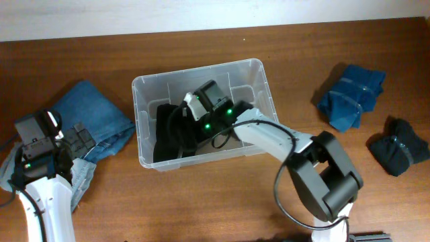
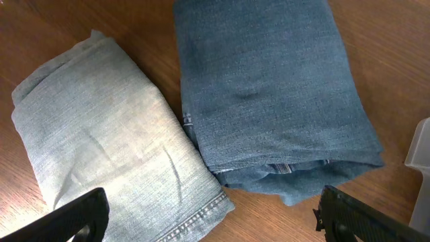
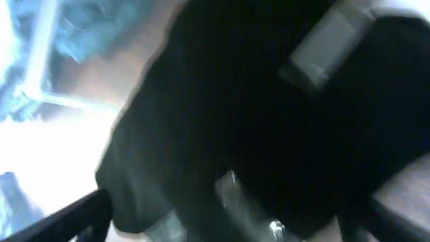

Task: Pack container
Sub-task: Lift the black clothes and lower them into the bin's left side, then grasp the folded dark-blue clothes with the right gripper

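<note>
The robot needs to raise its right gripper, cross the container's rim and go down onto the folded dark blue garment [image 1: 355, 96], since that lies to the gripper's right in the overhead view.
The clear plastic container [image 1: 256, 67] stands mid-table with a black garment [image 1: 168, 138] lying in its left half. My right gripper [image 1: 196, 107] reaches down inside the container over that garment. In the right wrist view the black garment [image 3: 269, 121] fills the blurred frame, and the fingers [image 3: 228, 222] are spread wide on either side of it. My left gripper [image 1: 75, 138] hovers open and empty over two folded pairs of jeans at the far left: a darker blue pair [image 2: 269, 87] and a pale, washed pair [image 2: 107, 141]. Its fingers [image 2: 215, 218] are wide apart.
A folded bright blue garment [image 1: 351, 95] and a dark navy garment [image 1: 400, 144] lie on the table at the right. A corner of the container [image 2: 420, 158] shows at the right edge of the left wrist view. The table's far edge meets a white wall.
</note>
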Controlling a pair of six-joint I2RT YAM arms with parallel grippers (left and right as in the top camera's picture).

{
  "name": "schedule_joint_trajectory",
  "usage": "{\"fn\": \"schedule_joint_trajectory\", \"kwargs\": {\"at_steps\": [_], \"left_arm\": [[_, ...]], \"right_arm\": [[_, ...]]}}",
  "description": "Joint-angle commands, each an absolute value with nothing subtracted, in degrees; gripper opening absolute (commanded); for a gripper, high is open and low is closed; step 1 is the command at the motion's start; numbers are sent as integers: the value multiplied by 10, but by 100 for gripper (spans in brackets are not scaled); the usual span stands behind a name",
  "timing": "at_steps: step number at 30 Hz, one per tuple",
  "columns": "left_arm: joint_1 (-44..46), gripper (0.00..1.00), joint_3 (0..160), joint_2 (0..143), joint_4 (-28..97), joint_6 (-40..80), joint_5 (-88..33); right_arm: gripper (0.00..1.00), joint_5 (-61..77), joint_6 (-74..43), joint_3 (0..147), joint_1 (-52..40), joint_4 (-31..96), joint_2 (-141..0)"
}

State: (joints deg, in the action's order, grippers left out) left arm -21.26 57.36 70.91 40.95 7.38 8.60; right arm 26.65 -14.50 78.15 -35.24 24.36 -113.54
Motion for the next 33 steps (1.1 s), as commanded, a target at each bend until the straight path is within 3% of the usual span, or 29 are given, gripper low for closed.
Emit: {"fn": "schedule_joint_trajectory", "kwargs": {"at_steps": [1,8,12,18,24,32,33], "left_arm": [[-215,99,584,713,408,82,88],[-215,99,584,713,408,82,85],[-215,99,584,713,408,82,84],[-215,99,584,713,408,82,84],[-215,99,584,713,408,82,84],[-215,99,584,713,408,82,84],[-215,99,584,713,408,82,84]], "right_arm": [[99,202,-107,871,-307,328,-1036],[98,37,-130,959,-130,458,-884],[98,67,-140,952,83,537,-881],[98,193,-37,893,288,520,-988],[98,223,-32,890,350,473,-1129],[99,300,-6,890,349,404,-1246],[95,324,-6,890,343,395,-1263]]}}
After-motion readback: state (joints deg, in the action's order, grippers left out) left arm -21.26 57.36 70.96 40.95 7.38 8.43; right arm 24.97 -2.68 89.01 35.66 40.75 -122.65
